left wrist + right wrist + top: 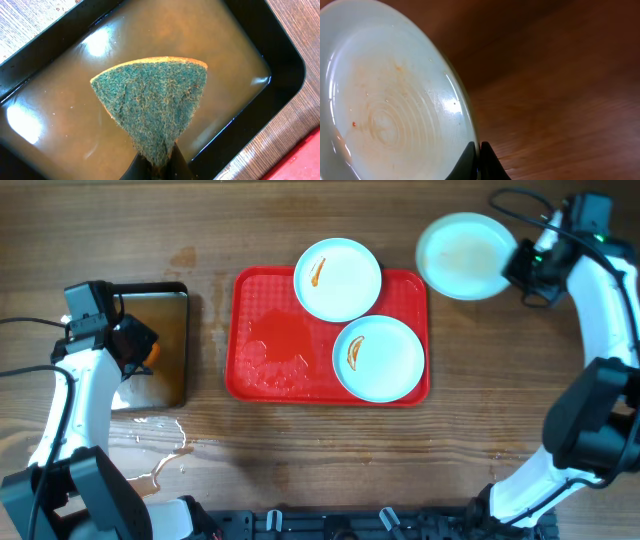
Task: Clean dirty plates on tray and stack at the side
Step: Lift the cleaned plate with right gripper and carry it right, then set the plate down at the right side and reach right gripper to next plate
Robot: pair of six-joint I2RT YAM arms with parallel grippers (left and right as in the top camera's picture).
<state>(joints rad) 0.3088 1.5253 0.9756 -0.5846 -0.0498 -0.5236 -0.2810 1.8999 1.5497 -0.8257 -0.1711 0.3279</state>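
Observation:
I will lower my right gripper next and pull it back to release the plate on bare wood beside the tray, because that spot is below and back from it.
Two plates (338, 278) (379, 357), each with an orange sauce smear, lie on the right half of the red tray (262, 300). A third plate (464, 255), faintly smeared, is off the tray at the back right; my right gripper (516, 264) is shut on its rim (470, 125), one finger on each side. In the right wrist view the plate (385, 110) is tilted above the wood. My left gripper (148, 352) is shut on a green scouring sponge (155, 105), held over the dark pan (280, 45) of brownish water.
The dark metal pan (178, 298) stands left of the tray. Water is spilled on the wooden table (160, 455) in front of it, and the tray's left half (275, 350) is wet. Both arms' bases stand at the near edge.

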